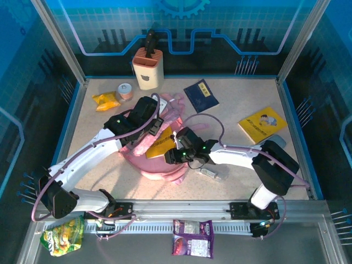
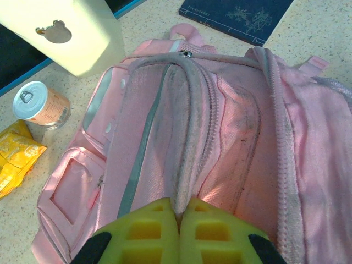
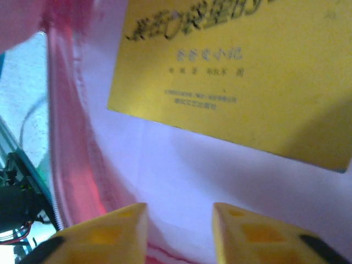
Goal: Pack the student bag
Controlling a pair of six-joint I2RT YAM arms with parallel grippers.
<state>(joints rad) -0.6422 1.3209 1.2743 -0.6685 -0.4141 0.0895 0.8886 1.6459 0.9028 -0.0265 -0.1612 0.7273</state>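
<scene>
I will keep my left gripper over the bag's opening next and open it to let go of the grey-white zip trim.
The pink student bag [image 1: 151, 165] lies in the middle of the table with its mouth held apart. My left gripper [image 1: 157, 129] is shut on the bag's grey-white zip trim [image 2: 187, 137], pinched between the yellow fingertips; in the left wrist view the gripper [image 2: 180, 212] sits at the bottom edge over the bag [image 2: 231, 126]. My right gripper [image 1: 171, 154] reaches into the bag's mouth. In its wrist view the gripper [image 3: 180, 212] stands open with nothing between its fingers, over the pale lining [image 3: 181, 165]. Just ahead of it a yellow book [image 3: 247, 82] lies inside the bag [image 1: 160, 146].
At the back stand a beige knife holder [image 1: 148, 67], a small can [image 1: 125, 91] and a yellow snack packet [image 1: 105, 100]. A dark blue notebook [image 1: 201, 95] and a second yellow book [image 1: 262, 124] lie to the right. A grey item [image 1: 210, 174] rests beside the bag.
</scene>
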